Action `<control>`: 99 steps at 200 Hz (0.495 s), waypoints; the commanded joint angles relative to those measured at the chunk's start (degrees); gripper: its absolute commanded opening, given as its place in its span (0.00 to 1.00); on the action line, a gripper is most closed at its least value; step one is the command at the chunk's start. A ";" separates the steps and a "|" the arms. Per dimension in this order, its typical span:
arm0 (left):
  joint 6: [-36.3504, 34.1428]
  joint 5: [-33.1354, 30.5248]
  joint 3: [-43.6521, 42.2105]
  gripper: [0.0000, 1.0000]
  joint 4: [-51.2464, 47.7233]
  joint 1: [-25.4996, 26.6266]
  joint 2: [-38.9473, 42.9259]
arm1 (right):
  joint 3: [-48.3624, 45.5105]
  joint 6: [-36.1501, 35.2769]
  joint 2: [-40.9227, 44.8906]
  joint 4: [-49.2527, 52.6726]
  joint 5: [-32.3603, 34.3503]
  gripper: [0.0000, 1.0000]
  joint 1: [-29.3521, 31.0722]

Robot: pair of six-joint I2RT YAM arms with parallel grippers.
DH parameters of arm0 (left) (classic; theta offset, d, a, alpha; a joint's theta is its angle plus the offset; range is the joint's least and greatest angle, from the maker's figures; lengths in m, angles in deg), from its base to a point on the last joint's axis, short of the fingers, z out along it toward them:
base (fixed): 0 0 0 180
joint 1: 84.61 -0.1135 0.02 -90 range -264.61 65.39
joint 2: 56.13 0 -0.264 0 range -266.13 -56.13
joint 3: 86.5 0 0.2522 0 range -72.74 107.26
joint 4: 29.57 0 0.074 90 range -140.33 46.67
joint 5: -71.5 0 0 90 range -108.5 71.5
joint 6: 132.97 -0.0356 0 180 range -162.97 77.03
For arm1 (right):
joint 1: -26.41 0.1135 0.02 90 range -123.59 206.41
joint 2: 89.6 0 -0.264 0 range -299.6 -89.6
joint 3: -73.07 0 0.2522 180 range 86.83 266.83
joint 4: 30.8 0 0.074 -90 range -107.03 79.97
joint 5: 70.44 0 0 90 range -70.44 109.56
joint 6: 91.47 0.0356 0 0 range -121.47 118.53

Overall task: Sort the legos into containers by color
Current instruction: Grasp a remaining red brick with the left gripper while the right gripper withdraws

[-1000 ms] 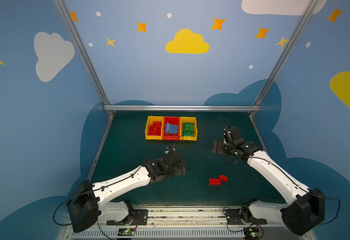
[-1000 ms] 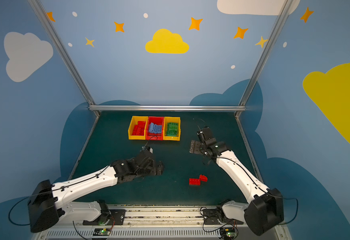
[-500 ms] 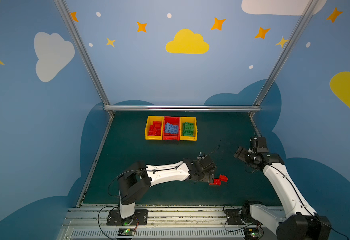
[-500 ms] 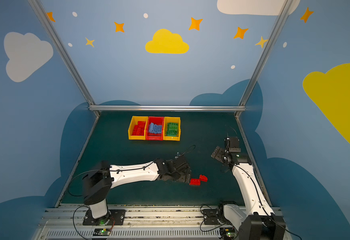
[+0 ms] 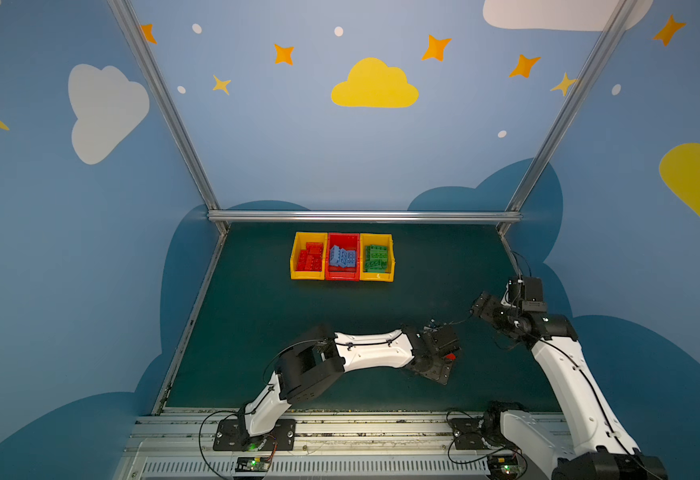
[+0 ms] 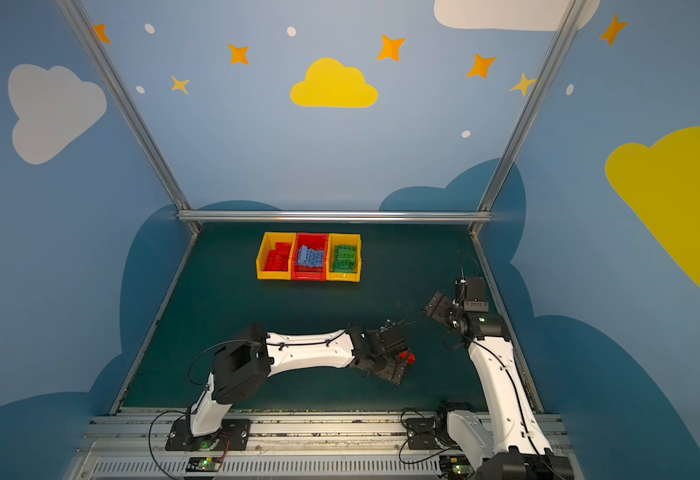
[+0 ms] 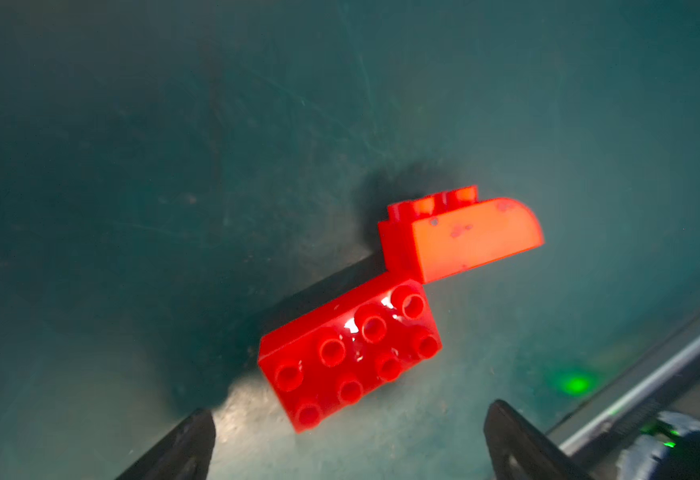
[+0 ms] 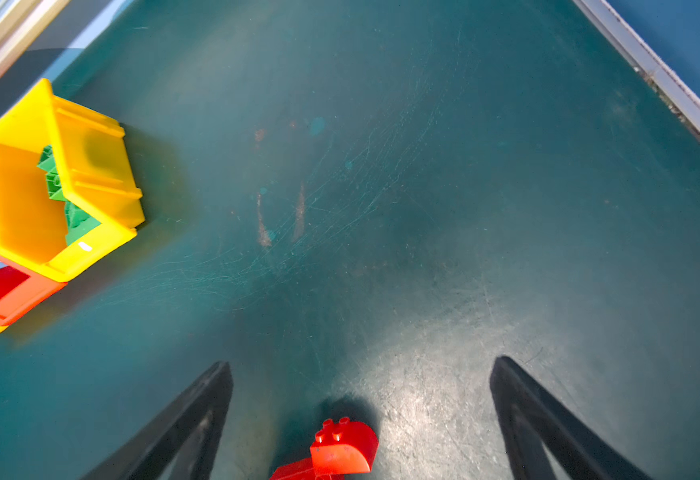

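My left gripper comes down onto the studded rectangular brick (image 7: 350, 353) next, an open finger beyond each short end, since the brick's length fits between my fingers.
Two red legos lie touching on the green mat: a studded rectangular brick (image 7: 350, 353) and a curved-top brick (image 7: 464, 237). My left gripper (image 7: 348, 428) hovers open just above them, its fingers either side of the rectangular brick and apart from it. In both top views this gripper (image 5: 444, 358) covers the bricks, leaving only a red sliver (image 6: 406, 356) in sight. My right gripper (image 5: 480, 306) is open and empty near the mat's right edge. The curved brick (image 8: 344, 451) also shows in the right wrist view. The containers stand at the back: a yellow bin (image 5: 294, 262) with red legos, a red bin (image 5: 342, 236) with blue ones and a yellow bin (image 5: 390, 257) with green ones.
A metal rail (image 5: 361, 216) closes the back of the mat and blue walls enclose its sides. The arm bases sit on a rail (image 5: 340, 428) along the front edge. Open mat (image 5: 319, 316) lies between the bins and the grippers.
My left arm has swung right from the mat's middle until its gripper is over the two red bricks. My right arm has pulled back toward the right edge.
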 commanded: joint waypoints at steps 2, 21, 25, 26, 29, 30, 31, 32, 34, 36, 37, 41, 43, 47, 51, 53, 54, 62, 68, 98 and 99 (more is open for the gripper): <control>-1.99 -1.57 2.97 1.00 -4.02 -0.07 -2.49 | -0.26 -0.88 0.90 1.90 -0.61 0.95 -0.42; -2.17 -4.31 6.50 0.99 -7.75 -0.07 -5.14 | -0.37 -0.62 0.97 1.62 -1.15 0.95 -0.45; -2.22 -4.79 6.99 0.99 -8.26 -0.13 -5.55 | -0.31 -0.60 0.97 1.63 -1.16 0.95 -0.45; -2.24 -4.89 7.14 0.99 -8.35 -0.14 -5.66 | -0.34 -0.60 1.01 1.63 -1.20 0.95 -0.45; -2.19 -5.17 7.51 0.99 -8.57 -0.14 -5.85 | -0.36 -0.60 1.05 1.57 -1.24 0.95 -0.45; -2.18 -5.26 7.62 0.99 -8.63 -0.14 -5.89 | -0.36 -0.65 1.05 1.56 -1.25 0.95 -0.45; -2.18 -5.35 7.72 0.99 -8.71 -0.10 -5.96 | -0.37 -0.67 1.06 1.56 -1.29 0.95 -0.45; -2.13 -5.44 7.81 0.99 -8.74 -0.12 -6.03 | -0.37 -0.68 1.06 1.60 -1.27 0.95 -0.45; -2.12 -5.57 7.99 0.99 -8.88 -0.14 -6.18 | -0.43 -0.69 1.06 1.56 -1.28 0.95 -0.45; -2.16 -5.67 8.17 0.99 -8.94 -0.08 -6.26 | -0.40 -0.76 1.06 1.60 -1.21 0.95 -0.45; -2.21 -5.73 8.26 0.99 -8.99 -0.07 -6.31 | -0.39 -0.77 1.06 1.57 -1.19 0.95 -0.45; -2.19 -5.93 8.56 0.99 -9.11 -0.18 -6.52 | -0.43 -0.81 1.12 1.55 -1.17 0.95 -0.45; -2.11 -6.02 8.77 0.99 -9.17 -0.22 -6.61 | -0.38 -0.92 1.12 1.55 -1.16 0.95 -0.45; -2.17 -6.20 9.14 0.99 -9.34 -0.23 -6.84 | -0.37 -1.06 1.14 1.63 -1.15 0.95 -0.45; -2.13 -6.30 9.52 0.99 -9.50 -0.23 -7.10 | -0.34 -1.13 1.15 1.64 -1.08 0.95 -0.51; -2.14 -6.36 9.74 0.99 -9.55 -0.23 -7.24 | -0.38 -1.17 1.15 1.64 -1.10 0.95 -0.53; -2.12 -6.38 9.83 0.99 -9.61 -0.23 -7.29 | -0.37 -1.20 1.15 1.64 -1.04 0.95 -0.53; -2.25 -6.40 10.51 0.99 -9.91 -0.23 -7.74 | -0.32 -1.48 1.22 1.62 -0.99 0.95 -0.69; -2.25 -6.37 11.01 0.98 -10.20 -0.23 -8.17 | -0.37 -1.48 1.24 1.64 -1.03 0.95 -0.79; -2.17 -7.00 12.65 0.94 -11.80 -0.40 -10.16 | -0.17 -1.96 1.40 1.64 -2.14 0.95 -1.84; -2.18 -7.01 12.70 0.93 -11.87 -0.41 -10.24 | -0.18 -1.98 1.41 1.64 -2.18 0.95 -1.89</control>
